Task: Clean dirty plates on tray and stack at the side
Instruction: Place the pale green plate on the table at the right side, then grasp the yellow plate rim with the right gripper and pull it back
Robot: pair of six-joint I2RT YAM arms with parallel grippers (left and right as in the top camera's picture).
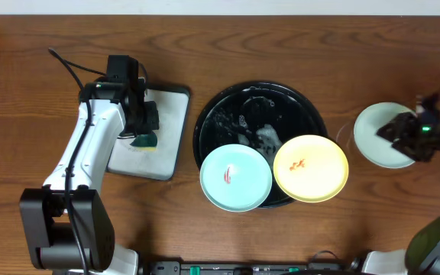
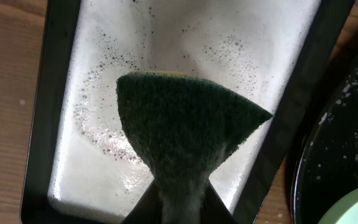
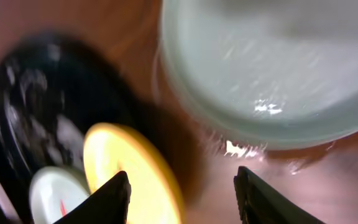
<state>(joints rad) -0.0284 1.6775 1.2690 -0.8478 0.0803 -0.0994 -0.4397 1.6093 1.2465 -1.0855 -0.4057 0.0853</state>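
The yellow plate, still smeared, lies to the left of my right gripper in the overhead view, so next I move across and down to its nearest edge (image 1: 345,163) (image 3: 156,160).
The black tray (image 1: 228,114) sits mid-table with soapy streaks. On its near rim rest a mint-green plate (image 1: 235,177) and a yellow plate (image 1: 310,168), each with a red smear. A second mint-green plate (image 1: 376,130) lies on bare wood at the right, clean. My right gripper (image 1: 412,134) is open and empty over that plate's right edge; its view shows the plate (image 3: 272,68), the yellow plate (image 3: 126,165), the other mint-green plate (image 3: 51,193) and the tray (image 3: 36,99). My left gripper (image 1: 143,131) is shut on a green sponge (image 2: 185,130) over the white tray.
The rectangular white-grey tray (image 1: 166,130) with a dark rim lies left of the black tray, wet and foamy inside (image 2: 166,56). The black tray's rim (image 2: 334,168) shows at the right of the left wrist view. Bare wood surrounds everything.
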